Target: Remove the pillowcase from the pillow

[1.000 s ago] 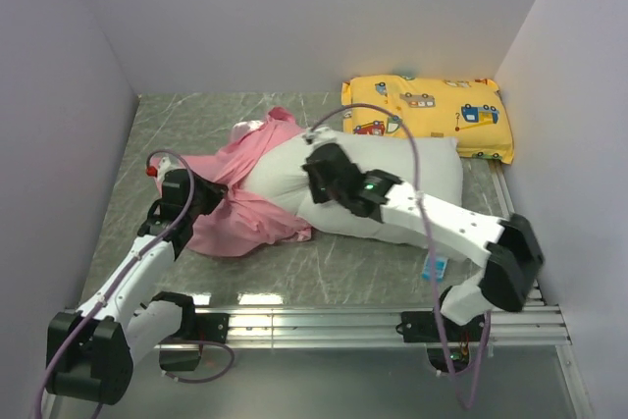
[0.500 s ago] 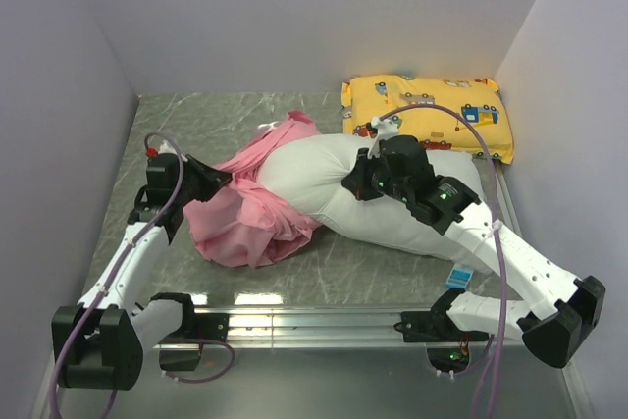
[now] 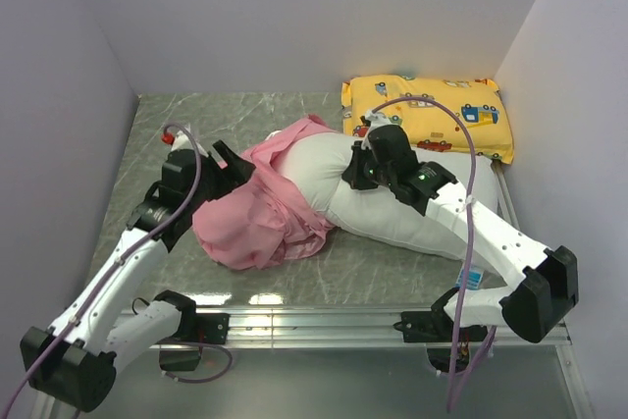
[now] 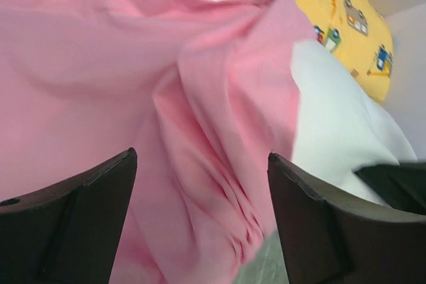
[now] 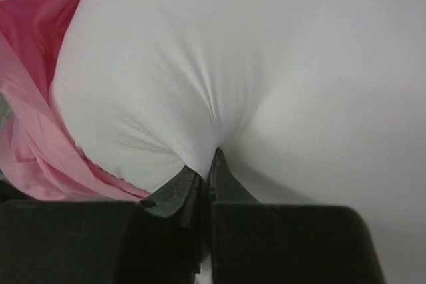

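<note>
The robot's left hand will draw back and lower its open fingers onto the pillowcase's near folds, because those folds lie below it and closer to the robot's base.
The pink pillowcase [image 3: 257, 223] lies bunched on the table and still covers the left end of the white pillow [image 3: 319, 166]. My left gripper [image 3: 233, 166] hangs open just left of the pillow. In the left wrist view, pillowcase folds [image 4: 100, 64] lie beyond the wide-apart fingers of the left gripper [image 4: 201, 156], nothing pinched, with the pillow [image 4: 333, 124] at right. My right gripper [image 3: 351, 176] sits on top of the pillow. In the right wrist view the right gripper [image 5: 212, 157] is shut on a pinch of the pillow [image 5: 266, 51], pillowcase [image 5: 33, 131] at left.
A yellow vehicle-print pillow [image 3: 432, 110] lies at the back right against the wall and touches the white pillow. A small blue tag [image 3: 474, 277] shows by the front rail [image 3: 324, 321]. Walls close in the left, back and right sides.
My left gripper has opened and let go of the pillowcase, and its arm has moved right toward the pillow. The pillowcase has slumped into a heap. The right gripper kept its pinch on the pillow.
</note>
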Controlling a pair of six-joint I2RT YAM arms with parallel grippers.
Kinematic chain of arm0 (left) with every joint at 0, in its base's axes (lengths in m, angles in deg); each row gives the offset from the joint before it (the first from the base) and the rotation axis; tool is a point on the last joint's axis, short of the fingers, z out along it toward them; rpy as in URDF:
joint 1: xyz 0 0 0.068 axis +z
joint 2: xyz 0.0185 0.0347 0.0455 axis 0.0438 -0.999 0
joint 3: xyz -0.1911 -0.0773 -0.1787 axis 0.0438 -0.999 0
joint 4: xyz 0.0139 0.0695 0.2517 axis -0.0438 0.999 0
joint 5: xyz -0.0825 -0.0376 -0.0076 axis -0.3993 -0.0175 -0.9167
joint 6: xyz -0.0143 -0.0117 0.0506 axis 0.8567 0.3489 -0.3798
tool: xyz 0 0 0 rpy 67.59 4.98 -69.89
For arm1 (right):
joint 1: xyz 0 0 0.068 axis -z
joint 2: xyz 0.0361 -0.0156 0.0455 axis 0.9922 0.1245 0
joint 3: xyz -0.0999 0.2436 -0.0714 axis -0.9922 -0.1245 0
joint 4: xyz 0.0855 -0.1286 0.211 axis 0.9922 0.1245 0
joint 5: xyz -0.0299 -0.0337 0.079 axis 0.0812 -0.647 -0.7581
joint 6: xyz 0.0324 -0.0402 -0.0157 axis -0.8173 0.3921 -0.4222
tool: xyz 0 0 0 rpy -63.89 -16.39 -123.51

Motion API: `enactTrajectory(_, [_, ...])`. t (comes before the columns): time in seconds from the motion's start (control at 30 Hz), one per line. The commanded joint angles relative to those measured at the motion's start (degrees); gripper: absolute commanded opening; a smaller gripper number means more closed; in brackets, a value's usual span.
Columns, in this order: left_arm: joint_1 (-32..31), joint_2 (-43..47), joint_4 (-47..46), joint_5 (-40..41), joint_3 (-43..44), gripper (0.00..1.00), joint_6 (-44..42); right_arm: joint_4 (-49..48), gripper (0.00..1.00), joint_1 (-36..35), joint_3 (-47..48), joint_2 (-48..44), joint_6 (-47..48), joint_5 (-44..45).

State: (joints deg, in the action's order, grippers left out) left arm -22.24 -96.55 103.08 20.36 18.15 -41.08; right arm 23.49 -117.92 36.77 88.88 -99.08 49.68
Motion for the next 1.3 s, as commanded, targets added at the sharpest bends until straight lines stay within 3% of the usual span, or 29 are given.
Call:
enactTrajectory(0.0, [-4.61, 4.64, 2.16, 3.65, -1.44, 0.85, -1.15, -5.15, 0.00, 0.62, 5.07, 0.99, -1.21, 1.55])
enactTrajectory(0.27, [-15.34, 1.40, 0.93, 9.00, -8.47, 0.81, 2.19, -4.62, 0.00, 0.70, 7.62, 3.89, -1.48, 1.90])
enactTrajectory(0.33, [-15.61, 1.31, 0.83, 10.76, -10.06, 0.63, 4.56, -4.27, 0.00, 0.70, 7.80, 3.54, -1.22, 2.34])
enactTrajectory(0.37, [-15.61, 1.48, 1.36, 13.64, -10.41, 0.41, 5.52, -3.66, 0.00, 0.79, 7.97, 3.28, -0.78, 2.43])
enactTrajectory(0.43, [-15.52, 2.97, 3.73, 17.25, -10.77, 0.22, 7.55, -2.52, 0.00, 0.88, 8.50, 2.14, -0.25, 4.70])
enactTrajectory(0.5, [-15.17, 4.03, 5.92, 23.40, -10.59, 0.06, 9.65, -1.02, 0.00, 1.23, 8.85, 1.08, 0.80, 6.46])
enactTrajectory(0.57, [-12.38, 5.35, 7.43, 25.35, -11.11, 0.01, 10.10, 0.03, 0.00, 3.16, 9.21, -0.67, 0.98, 6.56])
enactTrajectory(0.83, [9.51, 7.38, 0.05, 14.74, -19.90, 0.00, 9.05, 2.41, 0.00, 11.51, 7.80, -10.59, 1.33, 3.14])
enactTrajectory(0.93, [16.98, 5.62, -3.20, 10.88, -21.66, 0.05, 8.26, 3.20, 0.00, 16.25, 6.66, -13.85, 1.86, 0.50])
enactTrajectory(1.27, [21.83, 1.40, -5.67, 10.59, -20.26, 0.00, 7.20, 3.02, 0.00, 19.25, 4.02, -16.76, 0.89, -6.44])
